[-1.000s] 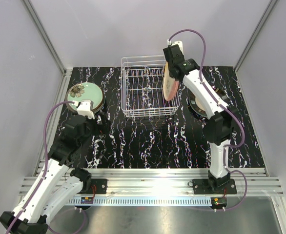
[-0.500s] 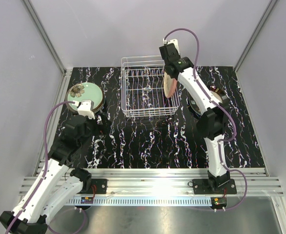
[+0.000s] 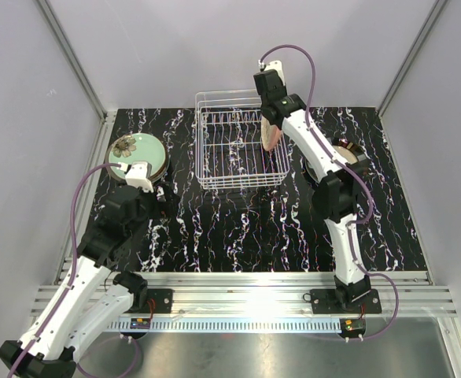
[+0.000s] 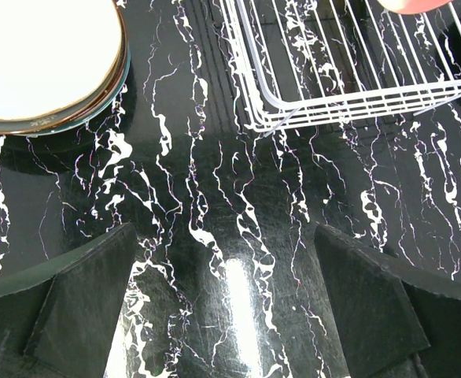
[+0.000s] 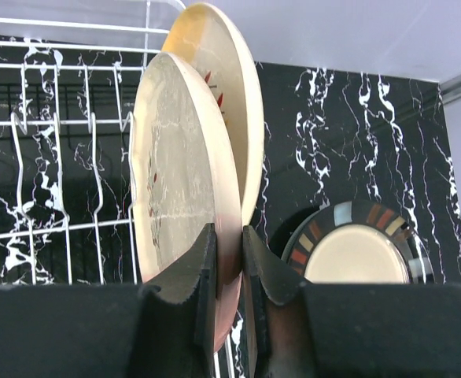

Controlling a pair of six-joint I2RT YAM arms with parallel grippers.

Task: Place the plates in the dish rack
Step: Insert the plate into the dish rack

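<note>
The peach plate stands on edge along the wires, so my right gripper should next lower slightly into the rack's wire slots beside the cream plate and let go.
My right gripper is shut on the upper rim of a peach plate with small red-green marks. It holds the plate on edge above the right side of the white wire dish rack. A cream plate stands on edge right behind it; I cannot tell whether it is carried along. The held plate also shows in the top view. My left gripper is open and empty over the table, near a stack topped by a mint-green floral plate.
A second stack, topped by a beige plate with a dark rim of coloured blocks, lies right of the rack, partly under my right arm. The rack's near corner is ahead of my left gripper. Grey walls enclose the table.
My right arm has carried the peach plate left and farther back, from the rack's right edge to above its right side. The left arm has not moved.
</note>
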